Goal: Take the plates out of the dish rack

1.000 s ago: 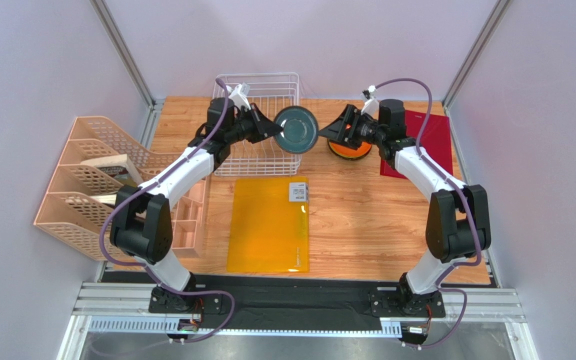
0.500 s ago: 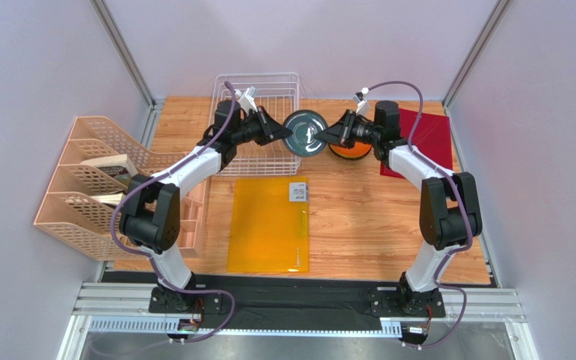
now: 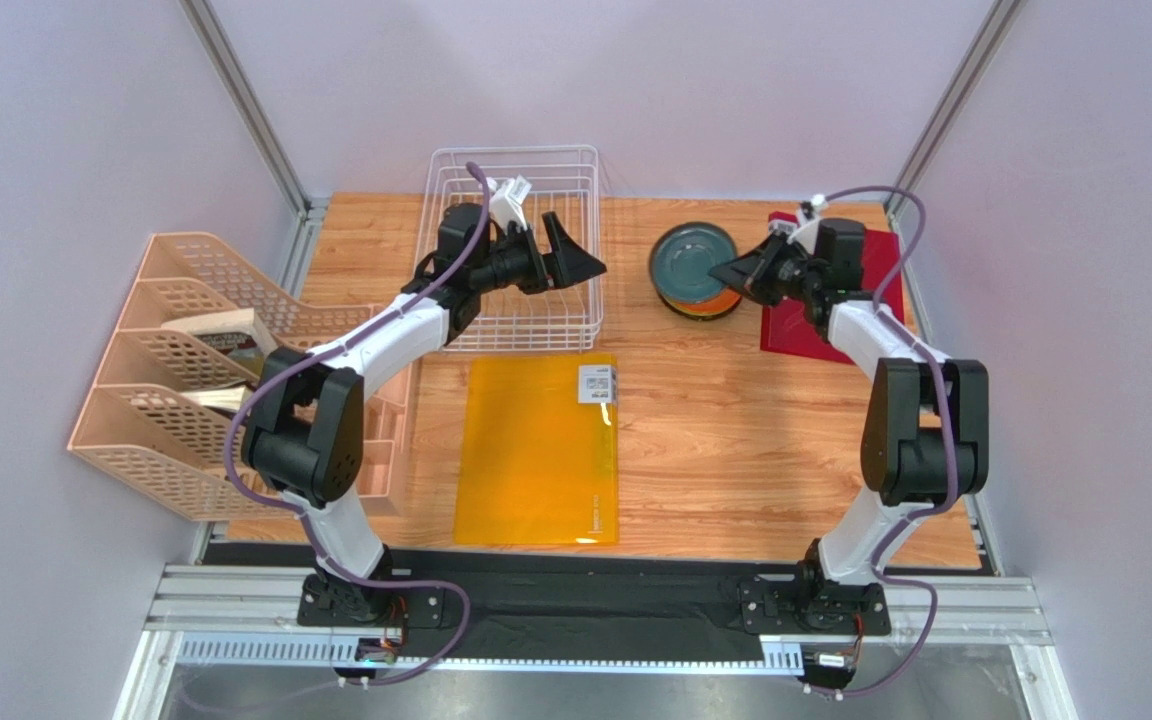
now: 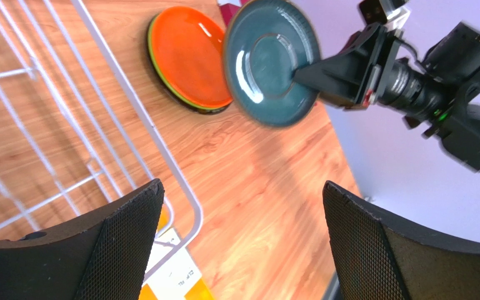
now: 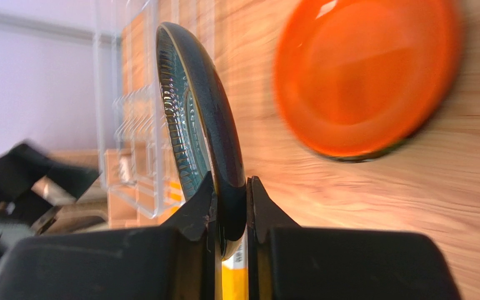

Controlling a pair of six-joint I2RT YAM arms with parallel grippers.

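Observation:
The right gripper lowers the dark grey plate onto the orange plate (image 3: pixel 698 302) (image 5: pixel 364 75) next and releases it there, since that flat plate lies below the gripper.
The dark grey plate (image 3: pixel 690 257) is held roughly level in my right gripper (image 3: pixel 734 273), whose jaws are shut on its rim (image 5: pixel 230 187). It hovers just over the orange plate (image 3: pixel 698 302), which lies flat on the table on a lime green one (image 4: pixel 161 75). In the right wrist view the grey plate (image 5: pixel 198 112) is seen edge-on to the left of the orange plate (image 5: pixel 364 75). My left gripper (image 3: pixel 575 258) is wide open and holds nothing, by the right rim of the white wire dish rack (image 3: pixel 515 180). The left wrist view shows its gripper (image 4: pixel 241 187) over bare wood, with the rack's wires (image 4: pixel 130 94) on the left.
A red mat (image 3: pixel 871 293) lies under the right arm at the back right. A yellow folder (image 3: pixel 537 447) lies in the middle of the table. A beige slotted organizer (image 3: pixel 177 360) stands at the left.
The grey plate passed from my left gripper to my right. The left opened and moved slightly right, to the rack's right rim. The right shut on the rim and carried it right, over the orange plate.

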